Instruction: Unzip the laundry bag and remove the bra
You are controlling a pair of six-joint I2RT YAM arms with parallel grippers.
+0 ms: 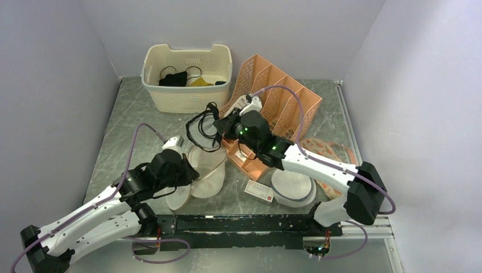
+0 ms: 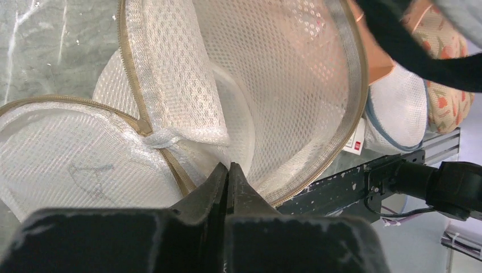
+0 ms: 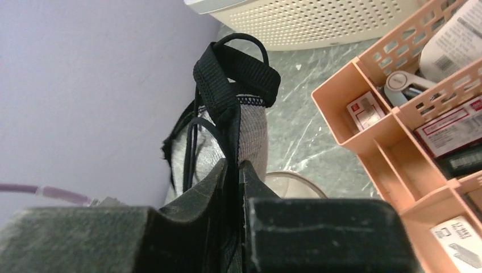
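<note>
I'll next raise the bra outward in my right gripper over the cream basket's end by the organizer, then let go.
The laundry bag (image 1: pixel 207 168), white mesh with a tan zipper rim, lies unzipped and spread open at the table's near left. It fills the left wrist view (image 2: pixel 273 85). My left gripper (image 1: pixel 187 170) is at its left edge, jaws shut on the mesh near the zipper (image 2: pixel 229 169). My right gripper (image 1: pixel 219 126) is above and behind the bag, shut (image 3: pixel 236 165) on the bra (image 1: pixel 200 129). The bra hangs outside the bag, with thin black strap loops dangling. In the right wrist view the bra (image 3: pixel 233 79) shows a wide black strap and grey fabric rising from the jaws.
A cream basket (image 1: pixel 187 94) at the back holds a black mask-like cloth (image 1: pixel 173 78). An orange file organizer (image 1: pixel 284 102) lies behind the right arm. A white mesh disc with a grey-blue rim (image 1: pixel 293 185), a small white box (image 1: pixel 259 191) and a patterned pouch (image 1: pixel 327 151) are at the right.
</note>
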